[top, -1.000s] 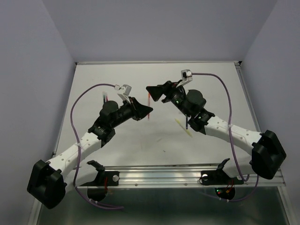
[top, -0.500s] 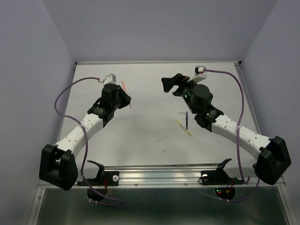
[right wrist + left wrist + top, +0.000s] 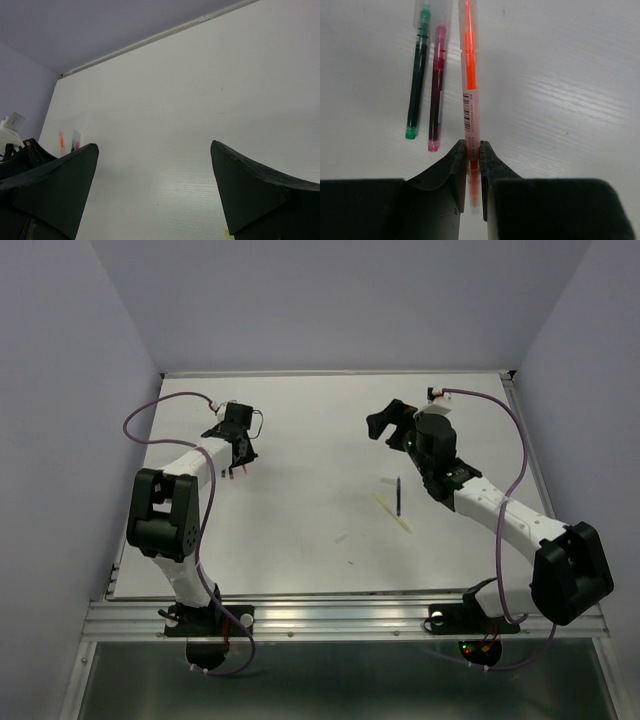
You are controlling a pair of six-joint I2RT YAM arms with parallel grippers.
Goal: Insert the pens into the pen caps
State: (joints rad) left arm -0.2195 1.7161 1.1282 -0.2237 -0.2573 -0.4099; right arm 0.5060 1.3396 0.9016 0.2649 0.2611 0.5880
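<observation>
The orange-pink pen (image 3: 471, 100) in the left gripper is already in its cap, so the robot will next lower the pen onto the table beside the red-pink pen and open the left gripper.
My left gripper (image 3: 473, 150) is shut on an orange-pink pen (image 3: 471, 100) that lies low over the table, its far end inside a translucent pen cap (image 3: 468, 20). Just left of it lie a dark green pen (image 3: 417, 85) and a red-pink pen (image 3: 436, 95), each with a pale cap on its far end. From above, this gripper (image 3: 238, 452) is at the table's far left. My right gripper (image 3: 387, 421) hovers open and empty at the far right. A dark blue pen (image 3: 398, 495) and a yellow pen (image 3: 393, 512) lie below it.
A small pale sliver (image 3: 341, 537) and a dark speck (image 3: 351, 562) lie on the white table (image 3: 300, 570) toward the front. The left arm's elbow (image 3: 160, 510) is folded near the left edge. A purple cable (image 3: 505, 510) loops beside the right arm.
The grippers were together at the centre. My left gripper has swung to the far left with the orange-pink pen and holds it beside two others. My right gripper stayed wide open and drew back right.
</observation>
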